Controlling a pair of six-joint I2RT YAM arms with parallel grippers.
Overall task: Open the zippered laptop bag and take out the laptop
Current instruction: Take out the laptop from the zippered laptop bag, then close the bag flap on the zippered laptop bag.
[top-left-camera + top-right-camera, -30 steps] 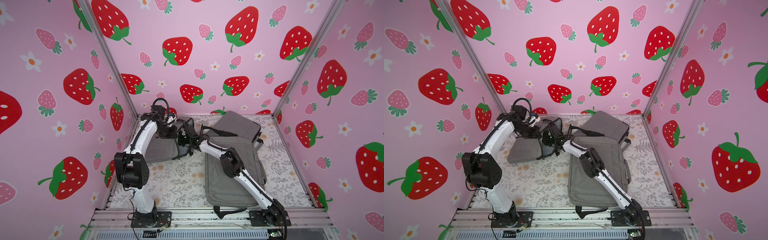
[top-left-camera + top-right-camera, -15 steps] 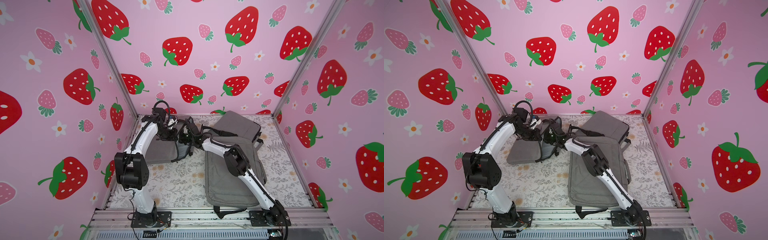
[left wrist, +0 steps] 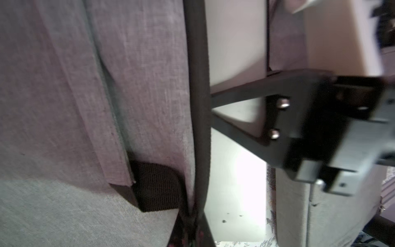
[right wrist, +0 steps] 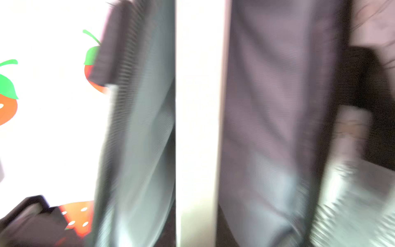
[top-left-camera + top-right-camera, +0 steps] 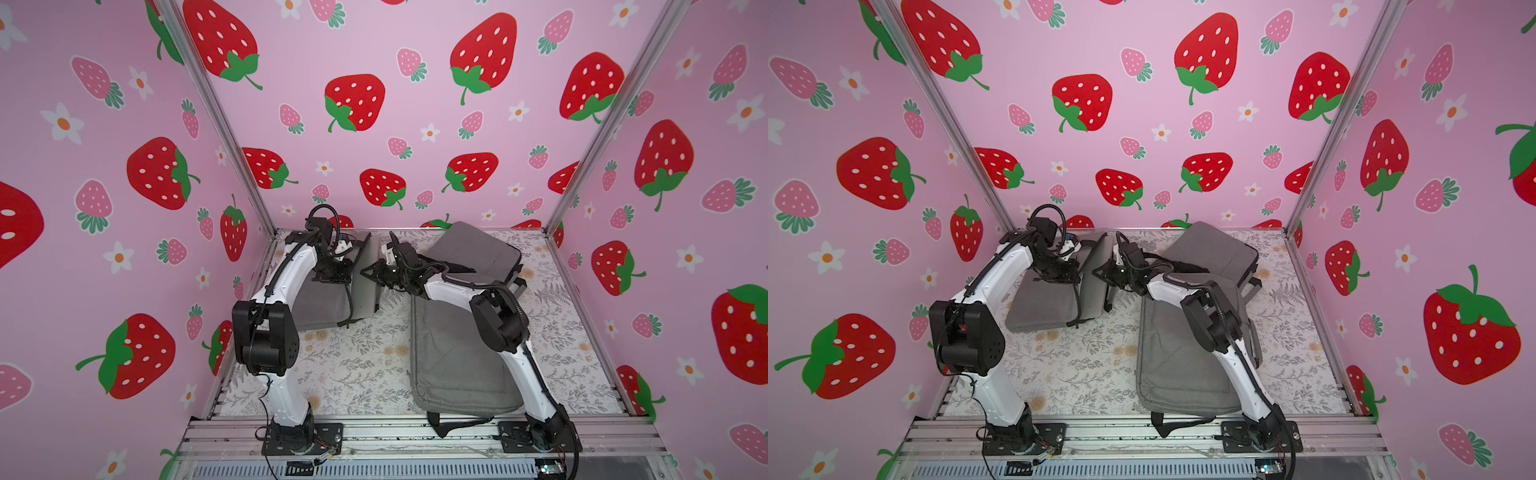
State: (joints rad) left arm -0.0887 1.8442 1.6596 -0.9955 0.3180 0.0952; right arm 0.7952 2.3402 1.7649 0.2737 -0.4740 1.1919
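My left gripper eases the bag's black zippered rim [image 5: 350, 304] [image 3: 198, 123] outward and down next, then releases it, since my right gripper holds the laptop partly out.
In both top views the grey laptop bag [image 5: 320, 299] [image 5: 1042, 303] lies at the back left of the table. The silver laptop [image 5: 368, 286] [image 5: 1095, 291] sticks out of its open right side. My left gripper [image 5: 338, 276] [image 5: 1063, 276] is shut on the bag's black zipper rim [image 3: 197, 107], which runs into the jaws in the left wrist view [image 3: 192, 237]. My right gripper [image 5: 370, 272] [image 5: 1100, 274] is shut on the laptop's edge. The blurred right wrist view shows the laptop [image 4: 196, 128] between grey fabric folds.
A second grey bag [image 5: 453, 353] lies flat under my right arm, and a third [image 5: 473, 249] rests tilted behind it. Pink strawberry walls enclose the floral table cover [image 5: 357, 365] on three sides. A metal rail [image 5: 395, 436] borders the front.
My right gripper has moved up and to the right with the laptop, which now shows more outside the bag. The left gripper stays clamped on the bag's rim.
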